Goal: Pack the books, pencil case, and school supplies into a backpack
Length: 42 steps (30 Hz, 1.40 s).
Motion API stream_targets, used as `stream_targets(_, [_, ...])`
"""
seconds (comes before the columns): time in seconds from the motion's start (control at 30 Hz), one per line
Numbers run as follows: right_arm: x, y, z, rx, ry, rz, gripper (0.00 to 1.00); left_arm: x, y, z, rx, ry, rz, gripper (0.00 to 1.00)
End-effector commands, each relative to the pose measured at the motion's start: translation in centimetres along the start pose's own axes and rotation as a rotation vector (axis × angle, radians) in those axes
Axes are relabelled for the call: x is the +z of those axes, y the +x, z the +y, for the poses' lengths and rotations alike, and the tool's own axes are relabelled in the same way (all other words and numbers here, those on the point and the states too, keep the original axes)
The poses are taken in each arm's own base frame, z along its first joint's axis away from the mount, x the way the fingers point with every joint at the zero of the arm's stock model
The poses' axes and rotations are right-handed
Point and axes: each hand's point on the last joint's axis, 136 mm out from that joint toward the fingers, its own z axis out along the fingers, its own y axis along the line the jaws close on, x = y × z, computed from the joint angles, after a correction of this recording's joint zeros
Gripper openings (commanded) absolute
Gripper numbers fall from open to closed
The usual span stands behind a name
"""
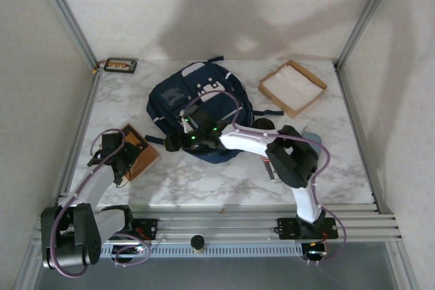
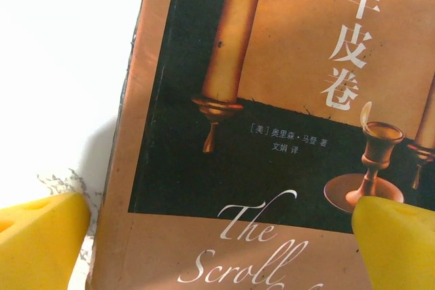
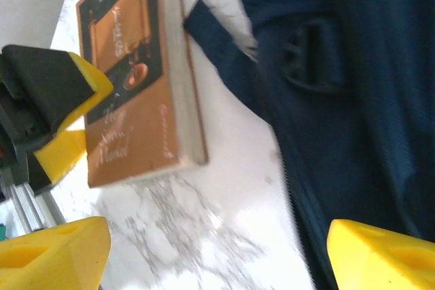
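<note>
The book lies free with my left gripper over the opposite edge, so my right gripper moves toward it and down onto the cover's near edge [image 1: 149, 146] [image 3: 171, 96] next.
The navy backpack [image 1: 197, 103] lies mid-table, its dark fabric and strap [image 3: 217, 52] on the right of the right wrist view. A brown book [image 1: 144, 156] lies flat to its left, showing scroll artwork [image 2: 272, 134]. My left gripper [image 1: 121, 157] hangs open over that book [image 3: 136, 79]: one yellow fingertip [image 2: 41, 236] is over the marble beside the book's edge, the other over the cover. My right gripper [image 1: 175, 144] is open above bare marble between book and backpack, with nothing between its fingertips [image 3: 384, 256]. A small dark-framed abacus with brown beads sits at the back left corner.
A shallow cardboard tray [image 1: 291, 87] stands at the back right. A striped flat item [image 1: 272, 166] lies partly hidden under the right arm. Metal frame posts and white walls close in the table on three sides.
</note>
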Motion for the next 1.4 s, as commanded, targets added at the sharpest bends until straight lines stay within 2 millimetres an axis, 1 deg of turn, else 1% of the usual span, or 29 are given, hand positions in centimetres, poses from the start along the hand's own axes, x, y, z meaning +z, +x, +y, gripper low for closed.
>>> stream_targets(0.0, [2.0, -0.8, 3.1, -0.037, -0.048, 0.002, 0.83, -0.2, 1.2, 1.8, -0.016, -0.054, 0.033, 0.99])
stream_targets(0.03, [2.7, -0.8, 3.5, -0.047, -0.047, 0.003, 0.83, -0.2, 1.2, 2.0, -0.019, -0.059, 0.026, 0.99])
stream_targets(0.1, [4.2, -1.0, 3.6, -0.039, -0.049, 0.003, 0.78, -0.1, 1.3, 2.3, -0.022, -0.068, 0.026, 0.97])
stream_targets(0.2, [6.4, -1.4, 2.8, -0.044, -0.003, 0.000, 0.76, -0.3, 1.1, 2.3, -0.027, -0.070, 0.012, 0.94])
stream_targets(0.3, [7.8, -1.5, 3.0, -0.061, -0.007, 0.004, 0.71, -0.3, 1.1, 2.1, -0.038, -0.050, 0.013, 0.90])
stream_targets(0.37, [8.8, -1.1, 3.0, -0.082, 0.003, 0.020, 0.69, -0.3, 1.1, 2.0, -0.038, -0.053, 0.017, 0.87])
stream_targets(0.5, [10.0, -0.6, 2.9, -0.095, 0.001, 0.051, 0.60, -0.2, 1.1, 2.0, -0.036, -0.052, 0.013, 0.84])
stream_targets(0.7, [11.4, 0.4, 2.8, -0.106, -0.005, 0.104, 0.52, 0.0, 1.5, 2.2, -0.043, -0.044, 0.022, 0.80])
stream_targets(0.77, [11.5, 0.7, 3.5, -0.116, -0.031, 0.118, 0.45, 0.1, 1.6, 2.2, -0.042, -0.041, 0.029, 0.78])
stream_targets(0.87, [11.1, 0.8, 4.8, -0.134, -0.053, 0.127, 0.40, 0.0, 1.5, 2.2, -0.035, -0.042, 0.025, 0.77])
stream_targets(0.93, [10.4, 0.3, 5.4, -0.143, -0.055, 0.110, 0.32, 0.0, 1.5, 2.3, -0.035, -0.046, 0.022, 0.77])
stream_targets(1.03, [9.3, -0.5, 6.6, -0.156, -0.079, 0.086, 0.24, 0.0, 1.7, 2.2, -0.037, -0.040, 0.030, 0.76])
stream_targets(1.13, [8.4, -0.7, 7.8, -0.162, -0.123, 0.076, 0.11, -0.3, 1.4, 2.3, -0.036, -0.043, 0.017, 0.76])
stream_targets(1.2, [7.7, -0.9, 8.5, -0.170, -0.137, 0.069, 0.07, -0.6, 1.2, 2.4, -0.044, -0.049, 0.004, 0.77])
stream_targets(1.27, [7.2, -1.1, 9.1, -0.174, -0.160, 0.062, 0.00, -0.9, 1.0, 2.2, -0.053, -0.033, -0.009, 0.79])
stream_targets(1.37, [6.4, -1.5, 10.3, -0.176, -0.196, 0.054, 0.00, -1.4, 0.5, 1.8, -0.060, -0.033, -0.022, 0.80])
